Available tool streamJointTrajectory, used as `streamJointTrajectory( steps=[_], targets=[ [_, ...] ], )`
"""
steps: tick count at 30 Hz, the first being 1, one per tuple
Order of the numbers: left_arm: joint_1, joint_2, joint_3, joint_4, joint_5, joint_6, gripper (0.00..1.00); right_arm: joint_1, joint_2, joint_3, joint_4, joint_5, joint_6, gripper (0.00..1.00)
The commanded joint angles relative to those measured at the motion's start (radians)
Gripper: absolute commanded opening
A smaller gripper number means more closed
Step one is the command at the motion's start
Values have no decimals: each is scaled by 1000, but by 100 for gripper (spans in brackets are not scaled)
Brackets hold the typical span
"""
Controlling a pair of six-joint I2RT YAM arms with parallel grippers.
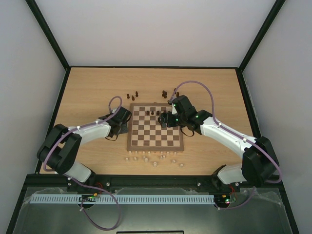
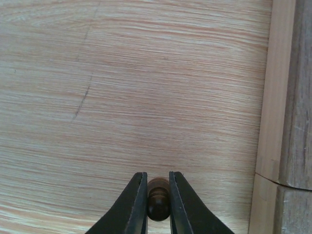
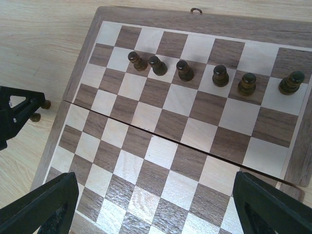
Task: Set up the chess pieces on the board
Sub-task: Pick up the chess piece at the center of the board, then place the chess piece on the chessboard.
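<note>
The row's next empty pale square (image 1: 141, 113) is outward of my left gripper, right in the top view, so it should next rise over the board's edge, lower and release.
The board (image 1: 155, 141) lies in the middle of the table. Several dark chess pieces (image 3: 185, 70) stand in a row on its second rank from the far edge. My left gripper (image 2: 158, 178) is shut on a dark chess piece (image 2: 158, 202), just above the table and left of the board's edge (image 2: 273, 97); in the top view it (image 1: 125, 123) sits at the board's left side. My right gripper (image 3: 156, 209) is open and empty, hovering over the board's middle squares; in the top view it (image 1: 165, 119) is over the board's right half.
More dark pieces stand on the table behind the board, in a left group (image 1: 131, 96) and a right group (image 1: 168, 92). Pale wooden pieces (image 1: 156, 158) lie scattered in front of the board. The left arm's black fingers (image 3: 17, 114) show at the board's left side.
</note>
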Motion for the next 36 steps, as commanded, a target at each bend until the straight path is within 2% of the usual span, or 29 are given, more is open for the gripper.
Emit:
streamJointTrajectory(
  steps=[1,12,21,28,36],
  targets=[
    [4,14,18,-18,11,10,8,1,12,-14,-4,-3,-4,88],
    [-14,13,211,-76,45,57,7,1,7,-12,-8,17,-3,88],
    [-88,181,414,-86,76,72,8,1,-5,-14,-9,35,-2,88],
    [-104,296,472,-52,93,77,8,1,-2,-14,-11,42,-3,88],
    [-103,346,512,-41,98,81,8,1,1,-12,-11,41,-3,88]
  ],
)
